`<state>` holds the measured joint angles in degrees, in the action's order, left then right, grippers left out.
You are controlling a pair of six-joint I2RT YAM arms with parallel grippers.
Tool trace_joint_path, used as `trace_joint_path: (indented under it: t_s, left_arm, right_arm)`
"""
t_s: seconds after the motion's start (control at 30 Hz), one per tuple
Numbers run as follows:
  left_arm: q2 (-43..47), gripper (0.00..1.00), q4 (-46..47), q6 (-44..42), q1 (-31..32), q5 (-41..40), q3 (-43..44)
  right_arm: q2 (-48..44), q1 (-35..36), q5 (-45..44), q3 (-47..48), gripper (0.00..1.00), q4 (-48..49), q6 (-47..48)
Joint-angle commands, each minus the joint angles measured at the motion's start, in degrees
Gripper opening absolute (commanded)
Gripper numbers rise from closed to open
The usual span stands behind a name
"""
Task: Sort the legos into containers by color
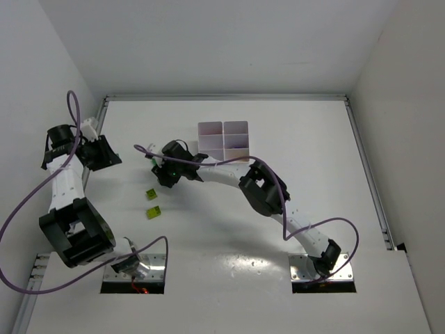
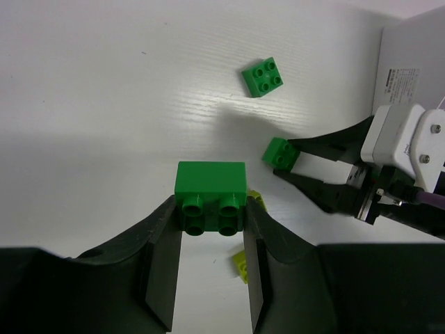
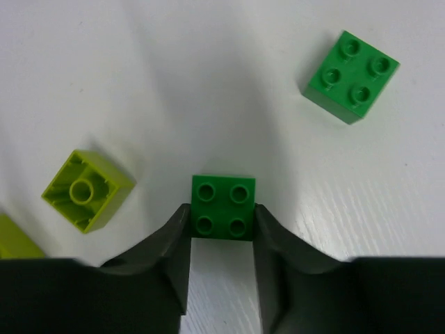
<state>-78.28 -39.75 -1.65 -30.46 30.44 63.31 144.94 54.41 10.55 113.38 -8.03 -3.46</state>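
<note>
I will carry the dark green brick over the tray's open middle section (image 1: 211, 142), which is to the right of my left gripper in the top view, and release it.
My left gripper (image 2: 211, 209) is shut on a dark green brick (image 2: 211, 189), held above the table. In the top view it sits at the far left (image 1: 110, 154). My right gripper (image 3: 222, 212) is shut on a small green brick (image 3: 222, 202); it also shows in the top view (image 1: 161, 170) and the left wrist view (image 2: 292, 158). Another green brick (image 3: 351, 66) lies loose on the table, also seen in the left wrist view (image 2: 263, 76). Two lime-yellow bricks (image 1: 151, 194) (image 1: 154, 212) lie on the table. The white tray (image 1: 224, 141) stands beyond the right gripper.
One lime-yellow brick (image 3: 87, 189) lies upside down just left of the right gripper, and another (image 3: 10, 240) shows at the frame edge. White walls close the table on three sides. The right arm (image 1: 264, 195) stretches across the middle.
</note>
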Motion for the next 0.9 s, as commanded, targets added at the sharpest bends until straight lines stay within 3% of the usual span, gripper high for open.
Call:
trace_joint_path:
  t_s: [0.0, 0.07, 0.17, 0.27, 0.5, 0.73, 0.87]
  left_arm:
    - [2.96, 0.00, 0.02, -0.90, -0.66, 0.24, -0.90]
    - [2.96, 0.00, 0.02, -0.90, -0.66, 0.94, -1.52]
    - [2.96, 0.00, 0.54, -0.90, -0.66, 2.26, -2.75]
    - [4.36, 0.00, 3.61, -0.20, 0.39, 2.96, -4.06]
    - [6.21, 0.00, 11.17, 5.16, 11.11, 2.35, -7.15]
    - [3.32, 0.00, 16.27, 10.96, 24.72, -1.77, -4.43]
    - [1.38, 0.00, 16.28, 10.97, 27.03, -2.93, -0.91]
  right_arm:
    - [1.22, 0.26, -4.56, 0.00, 0.29, 1.97, -0.58]
    - [-0.53, 0.26, -5.35, -1.58, 0.11, 2.58, 0.47]
    - [-4.30, -0.44, -6.76, -5.60, 0.00, 3.72, 1.00]
    - [-12.73, -1.15, -7.82, -11.50, 0.00, 5.39, 1.53]
    - [-32.60, -5.10, -10.72, -20.39, 0.00, 7.07, 4.60]
    - [-37.45, -12.22, -13.01, -24.53, 0.00, 5.05, 7.60]
    - [-35.53, -15.56, -11.86, -24.53, 0.00, 3.20, 6.89]
